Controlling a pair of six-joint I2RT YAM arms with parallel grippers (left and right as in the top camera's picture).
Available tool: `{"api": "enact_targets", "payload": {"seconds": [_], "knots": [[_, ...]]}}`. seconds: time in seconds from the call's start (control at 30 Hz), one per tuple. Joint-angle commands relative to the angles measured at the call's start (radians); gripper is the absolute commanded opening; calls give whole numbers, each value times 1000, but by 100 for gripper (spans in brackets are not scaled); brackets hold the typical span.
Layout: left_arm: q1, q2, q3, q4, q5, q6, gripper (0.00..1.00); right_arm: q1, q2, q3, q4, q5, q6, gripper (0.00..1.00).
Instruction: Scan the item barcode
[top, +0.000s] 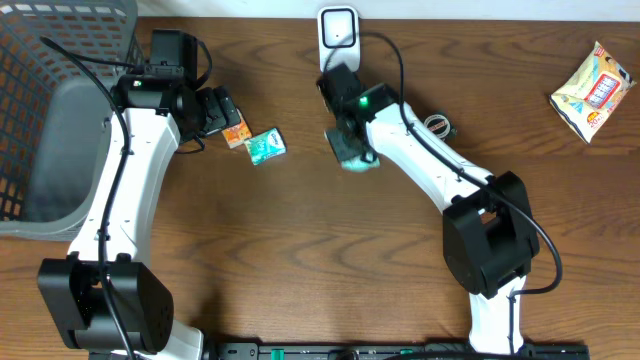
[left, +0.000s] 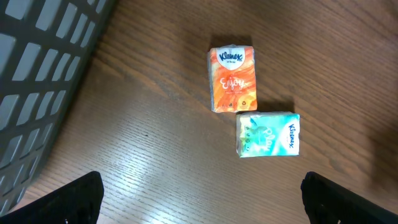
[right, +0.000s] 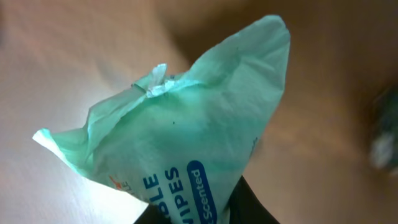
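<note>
Next, my right gripper moves outward over the white scanner, as the wipes packet (top: 353, 160) is short of it, then across to the table beside the snack bag.
My right gripper (top: 349, 142) is shut on the item, a pale green wipes packet (top: 353, 160), held near the table's back middle just in front of the white scanner (top: 338, 30). In the right wrist view the crumpled packet (right: 186, 137) fills the frame, pinched between dark fingers (right: 252, 205) of the right gripper (right: 205, 214). Its barcode is out of view. My left gripper (top: 222, 112) stands open over the wood. Its fingertips (left: 81, 199) are spread wide with nothing between them.
An orange tissue pack (left: 232, 78) and a teal one (left: 268, 134) lie together just beyond the left gripper (left: 202, 202). A grey basket (top: 50, 100) stands at the far left. A snack bag (top: 593, 90) lies at the back right.
</note>
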Motion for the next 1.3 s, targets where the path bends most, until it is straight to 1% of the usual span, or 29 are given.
{"api": "enact_targets", "payload": {"seconds": [0.0,0.23,0.33,0.43,0.53,0.63,0.73,0.9,0.97,1.07,1.13,1.27], "knots": [[3,5,5,-3,-13,6,100,-4,0,44,133,64,-115,1],[3,5,5,-3,-13,6,100,-43,4,56,468,34,-122,1],[3,5,5,-3,-13,6,100,-82,26,89,555,-29,-122,1],[3,5,5,-3,-13,6,100,-128,80,187,551,-115,-121,1],[3,5,5,-3,-13,6,100,-165,179,342,527,-165,-121,1],[3,5,5,-3,-13,6,100,-177,282,493,511,-177,-121,1],[3,5,5,-3,-13,6,100,-178,385,601,561,-145,-137,1],[3,5,5,-3,-13,6,100,-174,448,617,655,-100,-166,1],[3,5,5,-3,-13,6,100,-173,451,616,660,-92,-166,1],[3,5,5,-3,-13,6,100,-175,445,617,659,-14,-166,1],[3,5,5,-3,-13,6,100,-178,435,617,647,34,-166,1],[3,5,5,-3,-13,6,100,-200,383,617,554,98,-165,1]]}}
